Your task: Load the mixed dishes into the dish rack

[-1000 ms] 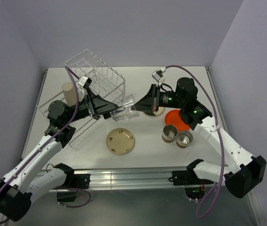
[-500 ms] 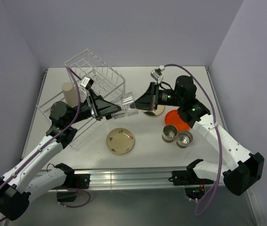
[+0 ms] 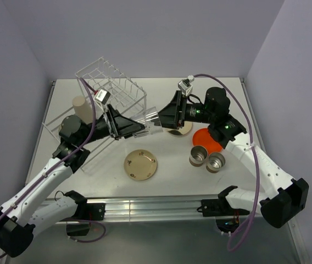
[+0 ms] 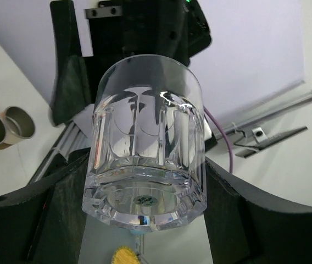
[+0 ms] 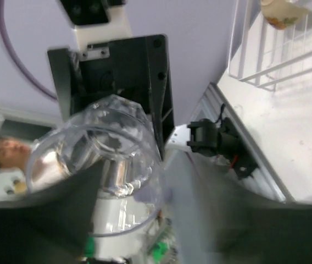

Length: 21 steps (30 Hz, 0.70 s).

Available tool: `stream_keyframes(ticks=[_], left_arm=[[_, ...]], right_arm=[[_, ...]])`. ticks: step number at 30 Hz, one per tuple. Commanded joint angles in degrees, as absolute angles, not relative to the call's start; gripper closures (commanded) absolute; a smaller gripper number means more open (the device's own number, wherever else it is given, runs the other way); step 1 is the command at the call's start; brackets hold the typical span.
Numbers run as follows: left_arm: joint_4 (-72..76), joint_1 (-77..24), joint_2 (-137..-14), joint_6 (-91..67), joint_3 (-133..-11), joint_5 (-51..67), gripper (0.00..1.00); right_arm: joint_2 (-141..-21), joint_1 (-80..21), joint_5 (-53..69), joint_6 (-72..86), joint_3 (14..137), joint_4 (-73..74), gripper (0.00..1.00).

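The left gripper tips fingers-down next, to the left in the top view, then down beside the tall beige cup (image 3: 82,110), so the glass's free rim meets the dish rack's tray.
The clear glass (image 3: 150,121) hangs in the air between both arms, in front of the white wire dish rack (image 3: 112,88). My left gripper (image 3: 144,128) is shut on its thick base; in the left wrist view the glass (image 4: 145,148) sits between the two dark fingers (image 4: 62,214). My right gripper (image 3: 158,117) stands open around the rim, its blurred fingers wide of the glass (image 5: 98,170). A tall beige cup (image 3: 82,110) stands in the rack's low tray. On the table lie a cream plate (image 3: 141,164), a second cream plate (image 3: 180,131), an orange plate (image 3: 206,138) and two metal cups (image 3: 199,156) (image 3: 216,161).
The rack's tall slotted box fills the back left, close behind my left wrist. The metal cups (image 4: 2,126) show at the left edge of the left wrist view. Walls close in the table on three sides.
My right gripper has opened and let go of the glass's rim. My left gripper has closed onto the glass's base. Both arms have moved slightly.
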<state>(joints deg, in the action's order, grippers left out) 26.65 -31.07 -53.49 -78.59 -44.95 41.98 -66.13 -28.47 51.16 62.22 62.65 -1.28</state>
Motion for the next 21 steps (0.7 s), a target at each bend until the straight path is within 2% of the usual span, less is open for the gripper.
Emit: stream_keyframes(ticks=[1, 2, 5, 11, 16, 17, 21], left_arm=[[15.9, -30.8, -50.7, -68.4, -51.8, 36.7, 1.0], [7.6, -30.2, -49.9, -63.6, -53.2, 35.1, 1.0], [-6.4, -27.2, -46.6, -56.0, -58.4, 29.6, 1.0], [-24.0, -22.3, -43.1, -46.1, -68.7, 20.4, 1.0], [-49.6, -22.1, -45.5, -41.7, -80.3, -4.4, 1.0], [-51.7, -22.1, -46.3, -42.3, -81.0, -10.6, 1.0], [-57.8, -22.1, -46.7, -46.0, -81.4, -22.8, 1.0]], right_arm=[[-64.4, -27.3, 46.9, 57.1, 67.4, 6.7, 0.06], [-63.9, -26.9, 43.5, 54.0, 68.1, 9.7, 0.01], [-62.1, -24.3, 41.1, 51.8, 68.6, 14.9, 0.0], [-59.4, -20.0, 38.9, 47.9, 69.2, 21.4, 0.0], [-57.8, -18.9, 36.0, 44.3, 71.4, 27.4, 0.0], [-57.7, -19.0, 35.8, 43.3, 71.6, 28.0, 0.0], [-57.1, -19.0, 34.8, 41.0, 73.4, 31.4, 0.0]])
